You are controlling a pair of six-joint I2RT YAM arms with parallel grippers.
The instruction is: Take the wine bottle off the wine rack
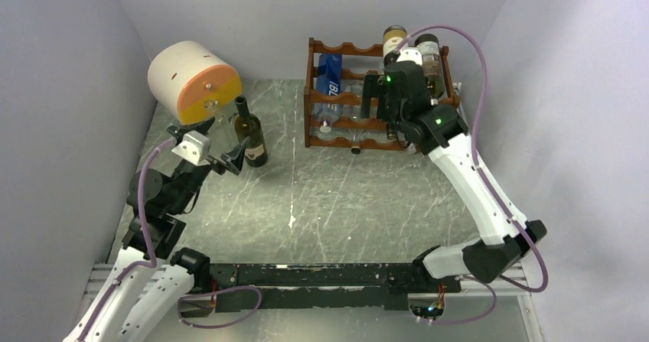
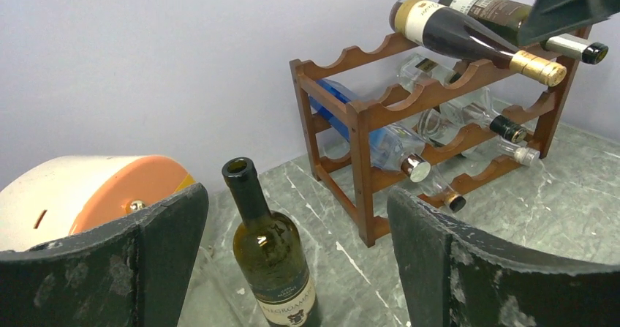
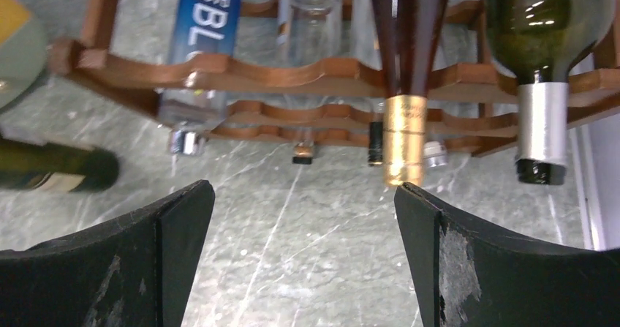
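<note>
My right gripper reaches down, outward and across next, as the gold-capped bottle's dark shoulder lies below it and outward, to the right in the wrist view.
The dark reddish-brown wine rack [image 1: 343,101] stands at the back of the table. Two wine bottles lie on its top tier, a gold-capped one [image 3: 406,133] and a silver-capped green one [image 3: 542,133], necks toward me. My right gripper [image 1: 380,103] hovers open in front of the top tier; in the right wrist view its fingers [image 3: 303,189] hold nothing, and the gold cap sits just beyond the right fingertip. At the left, my left gripper [image 1: 232,159] is open, close to a green wine bottle [image 2: 272,257] standing upright on the table, without touching it.
A blue bottle [image 3: 208,20] and clear glass bottles [image 2: 468,111] lie in the rack's lower tiers. A big white cylinder with an orange face [image 1: 191,80] lies at the back left, behind the standing bottle. Grey walls close in on both sides.
</note>
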